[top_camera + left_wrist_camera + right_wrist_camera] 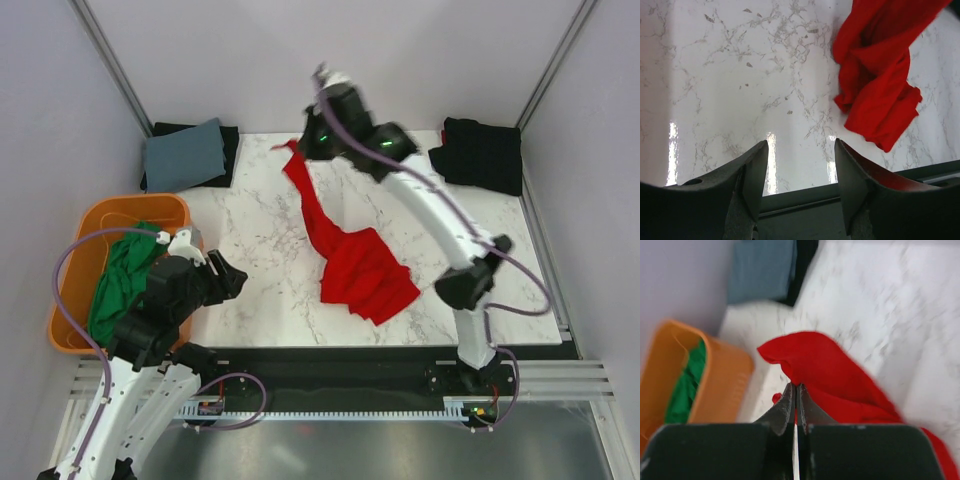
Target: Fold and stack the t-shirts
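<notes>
The open fingers of my left gripper have only bare marble between them now, beside the cloth. My left gripper will move outward and toward the red t-shirt (355,262) and go down onto its nearest bunched edge (314,220).
A red t-shirt (355,262) lies bunched on the marble table, one end stretched up towards the back. My right gripper (300,150) is shut on that raised end (825,370) and holds it above the table. My left gripper (232,278) is open and empty near the table's front left; its fingers (757,170) frame bare marble, with the red t-shirt (877,75) to the upper right. A green t-shirt (122,280) lies in the orange basket (70,265).
A folded grey-blue t-shirt on a black one (185,153) sits at the back left, also in the right wrist view (762,270). A black garment pile (480,152) sits at the back right. The orange basket (720,380) stands at the left edge. Walls enclose the table.
</notes>
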`<state>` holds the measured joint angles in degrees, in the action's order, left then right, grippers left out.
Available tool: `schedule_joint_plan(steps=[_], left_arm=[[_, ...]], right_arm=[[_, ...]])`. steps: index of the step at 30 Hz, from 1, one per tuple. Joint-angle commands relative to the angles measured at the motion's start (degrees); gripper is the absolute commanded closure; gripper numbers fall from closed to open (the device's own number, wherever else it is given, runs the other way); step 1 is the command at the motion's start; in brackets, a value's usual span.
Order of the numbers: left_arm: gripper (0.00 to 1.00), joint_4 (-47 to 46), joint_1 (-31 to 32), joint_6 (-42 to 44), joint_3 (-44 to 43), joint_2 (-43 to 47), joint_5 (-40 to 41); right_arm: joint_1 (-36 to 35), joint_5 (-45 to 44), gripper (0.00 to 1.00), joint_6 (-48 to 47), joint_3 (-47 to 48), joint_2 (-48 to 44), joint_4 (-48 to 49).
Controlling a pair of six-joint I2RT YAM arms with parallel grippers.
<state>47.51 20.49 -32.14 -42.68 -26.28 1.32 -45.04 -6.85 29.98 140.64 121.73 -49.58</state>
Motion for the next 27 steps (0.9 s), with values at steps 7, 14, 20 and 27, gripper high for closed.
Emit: schedule_joint_plan(steps=[7, 14, 20, 27], left_arm=[[0.38, -1.89, 0.08, -1.7, -0.13, -0.08, 1.31], [0.38, -1.89, 0.16, -1.61, -0.13, -1.31, 1.14], [0.38, -2.33, 0.25, -1.43, -0.65, -4.38, 0.61], [0.37, -12.69, 1.13, -3.45, -1.7, -21.07, -3.26]], right_arm=[[12.07, -24.6, 1.0, 2.19, -20.52, -42.34, -4.11], [12.78, -22.95, 1.0, 13.87, -60.44, -61.76, -4.82], [12.78, -16.36, 1.0, 17.66, -79.02, -68.64, -1.22], [12.78, -12.75, 1.0, 18.01, -87.72, -71.37, 1.59]])
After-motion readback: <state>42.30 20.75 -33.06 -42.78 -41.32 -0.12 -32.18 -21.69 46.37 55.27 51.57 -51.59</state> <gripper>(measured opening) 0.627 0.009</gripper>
